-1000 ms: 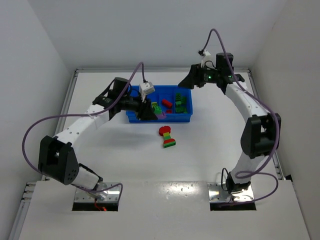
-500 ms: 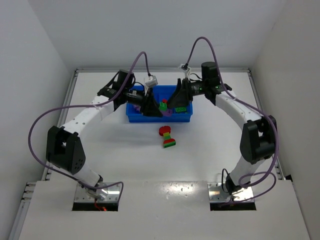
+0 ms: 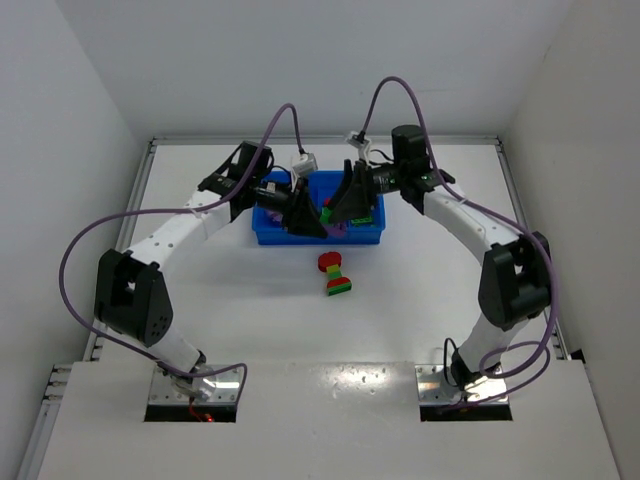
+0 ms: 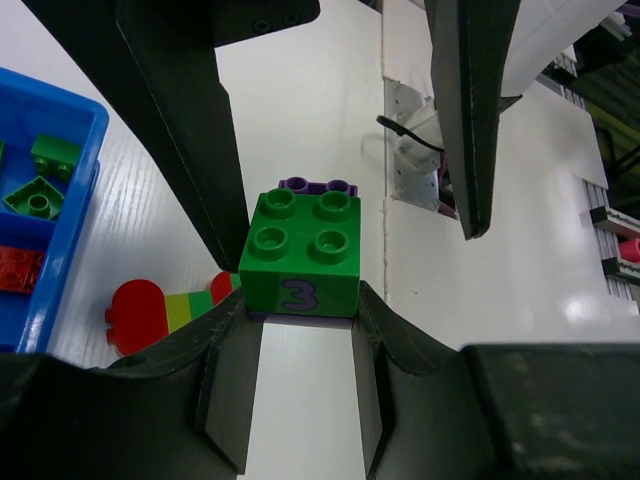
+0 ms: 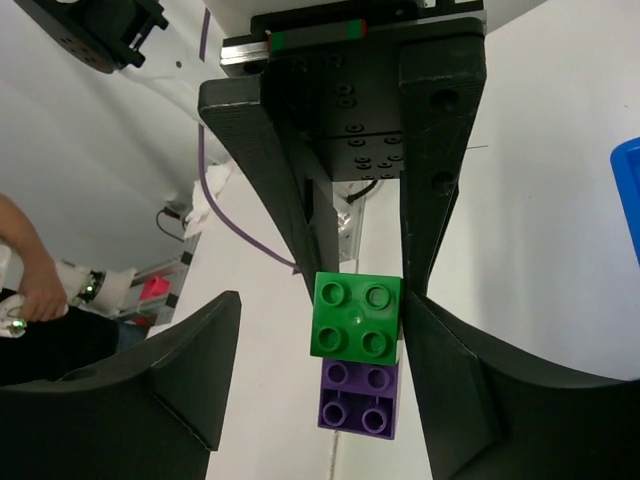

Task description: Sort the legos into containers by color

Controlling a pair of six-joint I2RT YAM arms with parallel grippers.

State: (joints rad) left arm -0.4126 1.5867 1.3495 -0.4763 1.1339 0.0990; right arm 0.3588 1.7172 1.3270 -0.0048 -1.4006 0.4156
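Observation:
My left gripper will next swing outward and to its left in the top view, over the tray's end section with purple bricks, then go down and release the purple brick.
My left gripper (image 3: 309,216) is shut on a purple brick that is joined to a green brick marked 3. It holds them in the air over the blue tray (image 3: 264,233). My right gripper (image 3: 338,206) faces it, open, with its jaws on either side of the pair. In the right wrist view the green brick (image 5: 357,317) sits on the purple one (image 5: 357,397). One right finger (image 5: 455,380) touches the green brick and the other (image 5: 180,370) stands apart. A red, yellow-green and green stack (image 3: 335,273) lies on the table in front of the tray.
The tray's compartments hold green bricks (image 4: 40,195) and a red brick (image 4: 18,268). White walls close in the table on the left, back and right. A person's hand (image 5: 20,295) shows far off in the right wrist view.
My right gripper has swung left from behind the tray and now straddles the brick pair. My left gripper has moved a little up and right with the pair.

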